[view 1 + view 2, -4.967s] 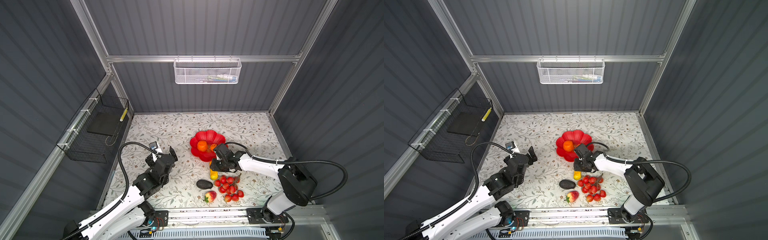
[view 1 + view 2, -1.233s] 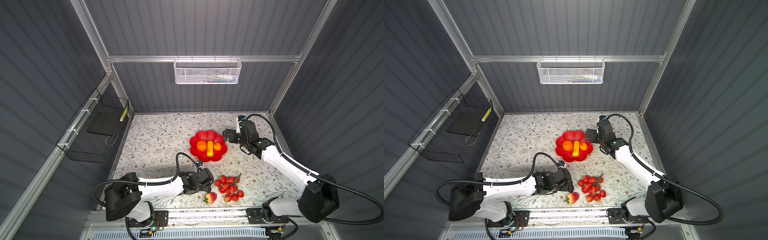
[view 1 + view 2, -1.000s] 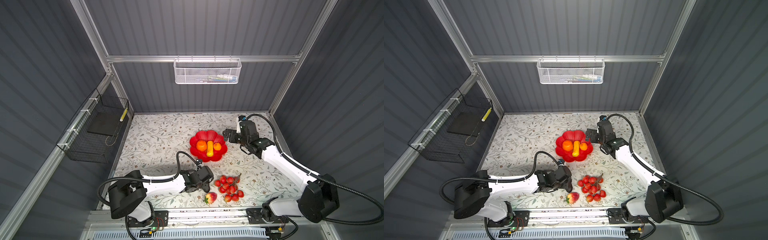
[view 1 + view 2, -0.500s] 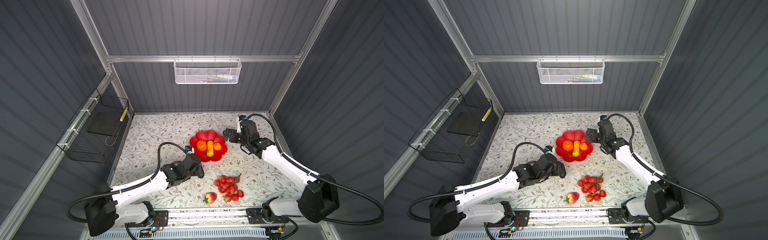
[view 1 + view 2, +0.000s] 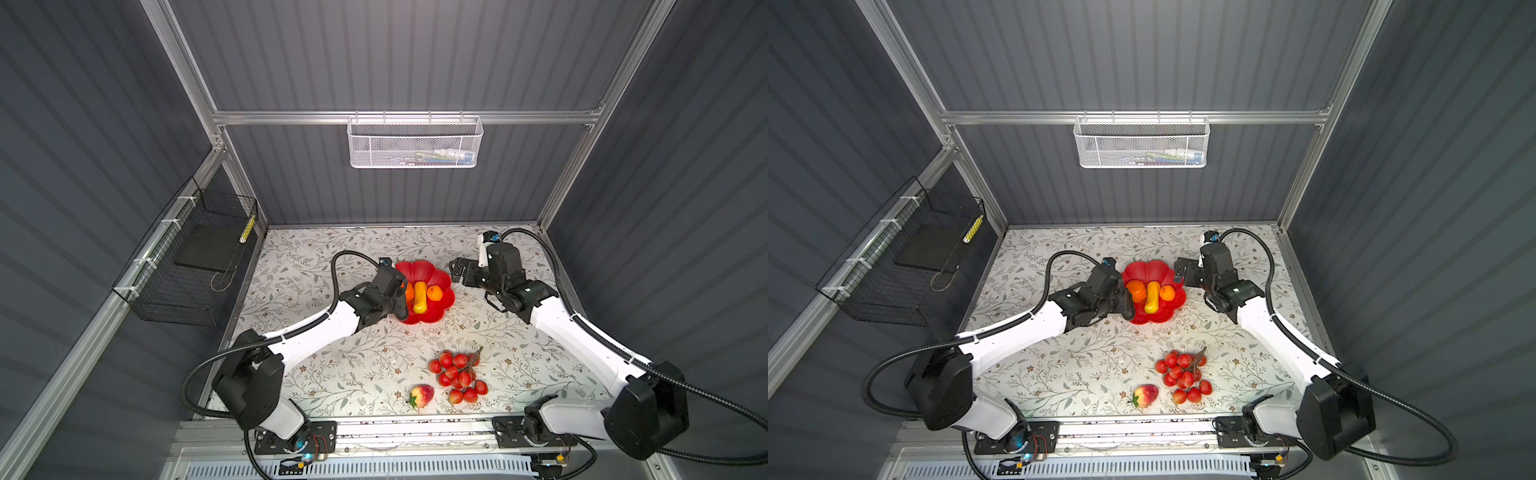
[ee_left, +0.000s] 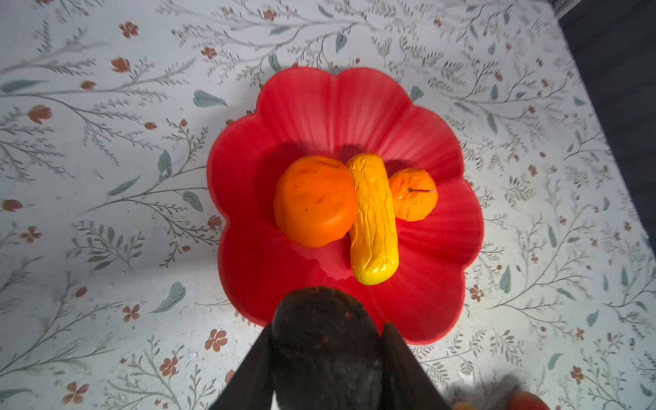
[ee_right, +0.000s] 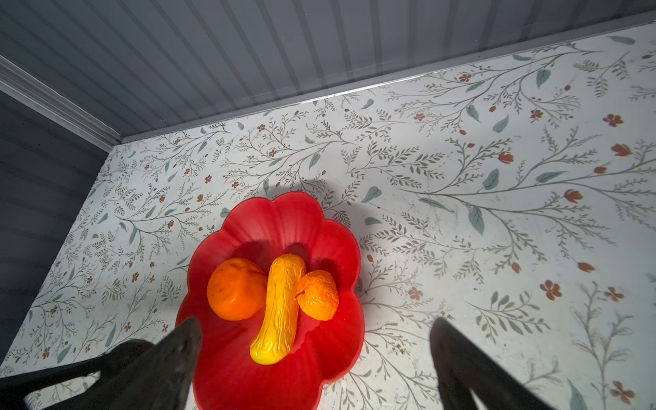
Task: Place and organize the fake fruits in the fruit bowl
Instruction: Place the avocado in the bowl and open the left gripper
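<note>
The robot's left gripper is to go down next toward the yellow-orange elongated fruit (image 5: 420, 297) and let go of the dark avocado, because the bare bottom of the bowl beside the large orange is below it.
The red flower-shaped fruit bowl (image 5: 420, 268) (image 5: 1152, 268) (image 6: 337, 103) (image 7: 284, 220) sits mid-table. It holds a large orange (image 5: 1136, 291) (image 6: 312, 202), a yellow-orange elongated fruit (image 5: 420, 297) (image 6: 372, 220) and a small orange (image 5: 434, 293) (image 7: 317, 294). My left gripper (image 5: 401, 299) (image 6: 328, 326) hovers at the bowl's left rim, shut on the dark avocado (image 6: 323, 355). My right gripper (image 5: 457, 274) (image 7: 316, 324) hangs open and empty just right of the bowl. The strawberry (image 5: 422, 395) (image 5: 1145, 395) and the red berry bunch (image 5: 457, 376) (image 5: 1183, 376) lie near the table's front edge.
A white mesh basket (image 5: 415, 143) hangs on the back wall and a black wire basket (image 5: 191, 266) on the left wall. Grey panel walls close the table in on three sides.
My left gripper closed on the avocado near the front of the table, lifted it and carried it back to the bowl's left rim. The right arm has risen and kept its gripper open.
</note>
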{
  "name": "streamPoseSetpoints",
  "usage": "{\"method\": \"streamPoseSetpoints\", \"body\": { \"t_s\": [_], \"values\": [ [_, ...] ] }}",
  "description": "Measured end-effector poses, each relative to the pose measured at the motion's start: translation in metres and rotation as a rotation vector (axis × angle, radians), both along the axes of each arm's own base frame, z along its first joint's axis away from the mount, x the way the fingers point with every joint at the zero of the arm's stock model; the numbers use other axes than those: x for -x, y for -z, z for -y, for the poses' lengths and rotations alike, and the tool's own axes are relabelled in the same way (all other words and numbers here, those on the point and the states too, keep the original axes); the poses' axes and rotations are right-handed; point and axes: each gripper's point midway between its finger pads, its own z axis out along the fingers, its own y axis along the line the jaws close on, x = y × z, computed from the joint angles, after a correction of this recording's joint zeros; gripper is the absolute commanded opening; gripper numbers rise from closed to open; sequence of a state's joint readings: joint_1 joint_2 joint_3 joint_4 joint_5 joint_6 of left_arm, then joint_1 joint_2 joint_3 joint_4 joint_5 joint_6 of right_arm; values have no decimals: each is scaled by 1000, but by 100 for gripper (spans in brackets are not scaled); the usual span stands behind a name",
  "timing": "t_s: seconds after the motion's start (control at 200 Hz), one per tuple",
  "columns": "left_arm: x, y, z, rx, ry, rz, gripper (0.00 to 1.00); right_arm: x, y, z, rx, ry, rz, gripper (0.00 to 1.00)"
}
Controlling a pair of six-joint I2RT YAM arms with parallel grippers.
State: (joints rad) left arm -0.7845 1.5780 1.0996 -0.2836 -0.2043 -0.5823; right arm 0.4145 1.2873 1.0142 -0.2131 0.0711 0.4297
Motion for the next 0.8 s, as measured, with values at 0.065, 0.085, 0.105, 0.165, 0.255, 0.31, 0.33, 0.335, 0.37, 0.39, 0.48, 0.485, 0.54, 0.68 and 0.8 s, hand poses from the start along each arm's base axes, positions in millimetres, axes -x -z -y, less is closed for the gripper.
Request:
{"method": "streamPoseSetpoints", "body": {
  "t_s": [0.065, 0.085, 0.105, 0.165, 0.255, 0.31, 0.33, 0.335, 0.37, 0.39, 0.48, 0.485, 0.54, 0.68, 0.8],
  "values": [
    [-3, 13, 5, -12, 8, -23, 26, 2, 0, 2, 4, 0, 0, 99],
    [-4, 16, 6, -14, 8, -26, 26, 2, 1, 2, 5, 0, -1, 99],
    [-5, 19, 7, -17, 9, -31, 27, 3, 2, 3, 8, -1, -3, 99],
    [-9, 26, 10, -23, 8, -37, 31, 5, 4, 4, 18, -4, -11, 99],
    [-13, 32, 12, -25, 3, -42, 40, 8, 6, 5, 36, -13, -20, 99],
    [-14, 36, 13, -25, -1, -46, 53, 10, 7, 6, 49, -19, -26, 99],
    [-14, 36, 13, -25, -2, -47, 58, 11, 8, 6, 54, -22, -29, 99],
    [-14, 37, 13, -24, -2, -47, 59, 11, 8, 6, 54, -22, -29, 99],
    [-15, 37, 14, -24, -3, -46, 63, 13, 8, 7, 62, -29, -32, 99],
    [-16, 37, 15, -16, -10, -48, 65, 14, 9, 7, 66, -33, -34, 99],
    [-18, 33, 16, -7, -13, -35, 77, 21, 11, 6, 83, -63, -52, 99],
    [-19, 33, 16, -3, -17, -35, 78, 21, 11, 6, 84, -65, -53, 99],
    [-21, 29, 16, -1, -21, -21, 85, 27, 13, 6, 94, -89, -72, 98],
    [-28, 3, 9, 9, -55, 55, 97, 46, 16, -4, 114, -181, -107, 96],
    [-31, -49, -15, 39, -128, 202, 100, 79, 16, -34, 162, -329, -110, 96]
  ]
}}
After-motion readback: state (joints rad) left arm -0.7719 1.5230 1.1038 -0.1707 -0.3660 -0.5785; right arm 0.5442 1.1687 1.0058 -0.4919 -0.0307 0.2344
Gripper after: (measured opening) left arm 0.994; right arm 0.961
